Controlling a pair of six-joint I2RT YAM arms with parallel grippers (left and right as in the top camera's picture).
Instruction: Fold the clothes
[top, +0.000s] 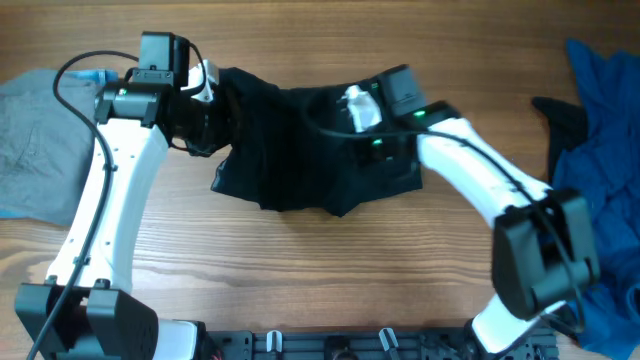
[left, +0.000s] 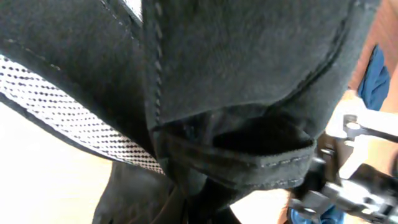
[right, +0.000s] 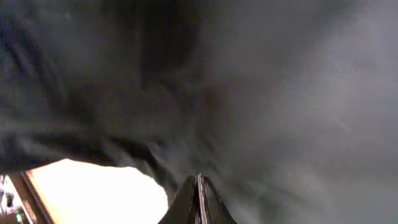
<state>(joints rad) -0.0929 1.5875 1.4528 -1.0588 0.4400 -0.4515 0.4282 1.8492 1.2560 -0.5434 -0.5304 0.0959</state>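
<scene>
My right gripper will next sweep its shut, empty fingers over the shorts toward my left gripper and back, because the part that my left gripper holds is still raised and not lying flat.
A pair of black shorts lies in the middle of the table, with its left part raised. My left gripper (top: 215, 88) holds its left upper part. In the left wrist view the black cloth (left: 249, 74) with stitched hems fills the frame and hides the fingers. My right gripper (top: 352, 108) is shut and empty over the shorts. In the right wrist view the fingers (right: 199, 186) are pressed together with nothing between them and the black cloth (right: 261, 93) behind them.
A grey garment (top: 35, 140) with a light blue piece under it lies at the left edge. A royal blue garment (top: 600, 150) lies heaped at the right edge, with a dark piece (top: 560, 110) beside it. The wood table (top: 320, 270) shows in front.
</scene>
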